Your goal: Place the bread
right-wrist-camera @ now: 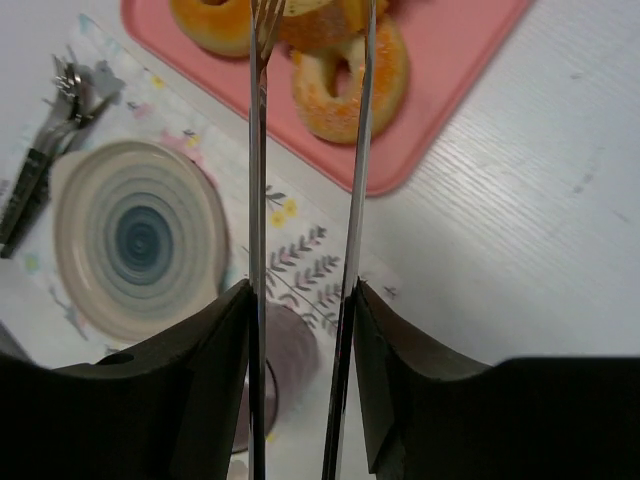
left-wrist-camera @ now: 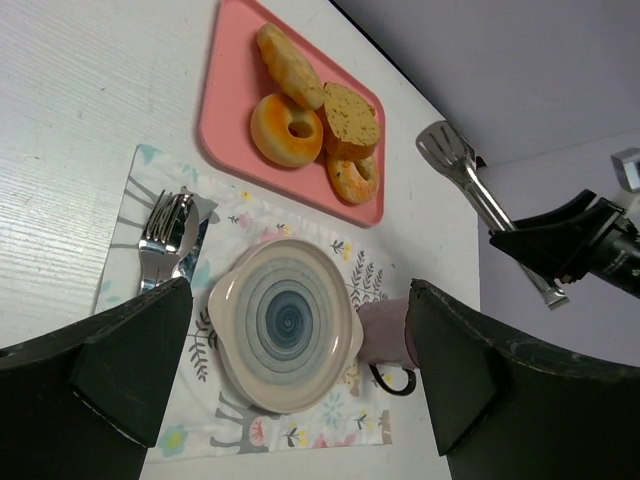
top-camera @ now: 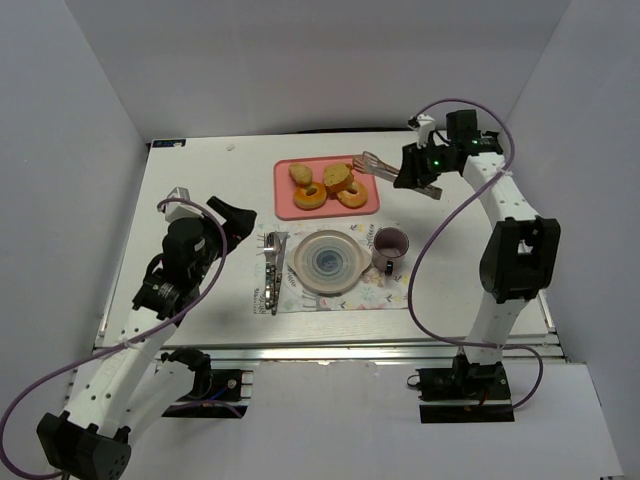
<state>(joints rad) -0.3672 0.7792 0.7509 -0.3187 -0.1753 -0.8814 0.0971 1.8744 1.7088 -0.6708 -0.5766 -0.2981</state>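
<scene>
My right gripper needs to bring its open tongs down around the cut piece of bread next. The cut piece is below the gripper and to its left in the top view.
Four golden-brown bread pieces lie on a pink tray (top-camera: 286,205): a roll (top-camera: 302,174), a ring (top-camera: 309,196), a second roll (top-camera: 338,177) and a second ring (top-camera: 352,195). My right gripper (top-camera: 415,170) (right-wrist-camera: 300,300) holds metal tongs (top-camera: 375,165) (right-wrist-camera: 258,200). The tongs' two arms stand apart, and their tips reach over the ring (right-wrist-camera: 345,85) and the roll at the tray's right end. Whether the tips touch bread I cannot tell. My left gripper (top-camera: 235,215) (left-wrist-camera: 300,290) hangs open and empty, left of the placemat.
In front of the tray, a patterned placemat (top-camera: 355,296) carries a round plate (top-camera: 325,262) with blue rings, a purple mug (top-camera: 390,245) on its right and cutlery (top-camera: 272,270) on its left. White walls close in the table on three sides.
</scene>
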